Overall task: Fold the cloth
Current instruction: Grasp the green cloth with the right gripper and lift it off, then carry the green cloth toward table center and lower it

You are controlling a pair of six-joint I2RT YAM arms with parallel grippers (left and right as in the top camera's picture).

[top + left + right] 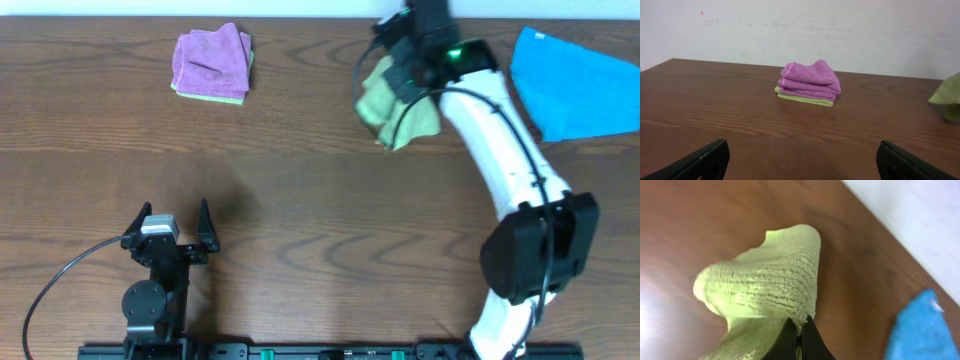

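Note:
My right gripper moves back and to the left in the overhead view next, drawing the cloth over the bare wood, then releases it, since the cloth hangs bunched.
A light green cloth (385,105) hangs bunched at the back of the table, right of centre. My right gripper (405,62) is shut on its edge and holds it lifted. In the right wrist view the cloth (765,287) drapes in a fold ahead of the closed fingers (799,325). Its tip also shows in the left wrist view (946,92) at the right edge. My left gripper (170,228) is open and empty near the front left of the table; its fingertips (800,160) are wide apart above bare wood.
A folded stack of purple cloths on a green one (212,65) sits at the back left, also in the left wrist view (810,82). A blue cloth (575,85) lies spread at the back right, its corner in the right wrist view (917,327).

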